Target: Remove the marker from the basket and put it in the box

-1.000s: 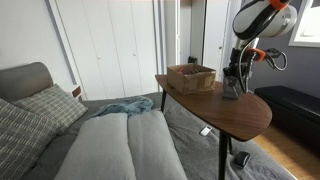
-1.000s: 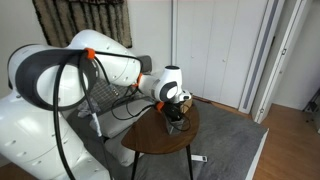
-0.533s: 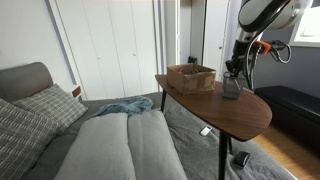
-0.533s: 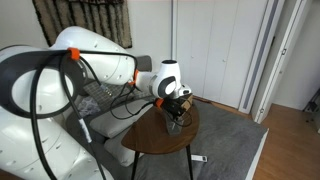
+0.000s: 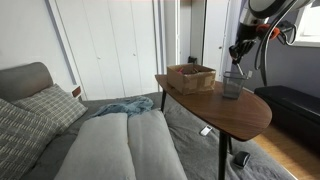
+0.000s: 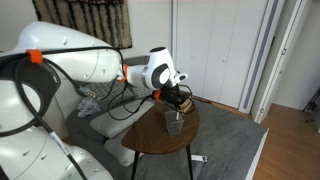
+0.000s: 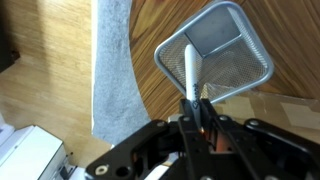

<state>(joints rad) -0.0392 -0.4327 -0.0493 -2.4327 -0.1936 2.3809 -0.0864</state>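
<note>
The gripper carries the marker past the basket's rim next. It then lowers toward the open tabletop beside the basket to release it, since that tabletop lies bare.
My gripper is shut on the marker. The marker is a slim stick with a pale tip pointing down and a white body between the jaws. It hangs above the open top of the grey wire-mesh basket, with its tip over the middle. In both exterior views the gripper is raised above the basket, which stands on the wooden table. The brown box sits beside the basket on the same table; in the exterior view from behind the arm it is mostly hidden.
The round dark wooden table stands on thin legs beside a grey sofa with cushions and a blue cloth. White closet doors stand behind. A grey rug and wood floor lie below the table edge.
The gripper has risen from down at the basket to well above it, drawing the marker up out of the mesh. The basket and box stay in place.
</note>
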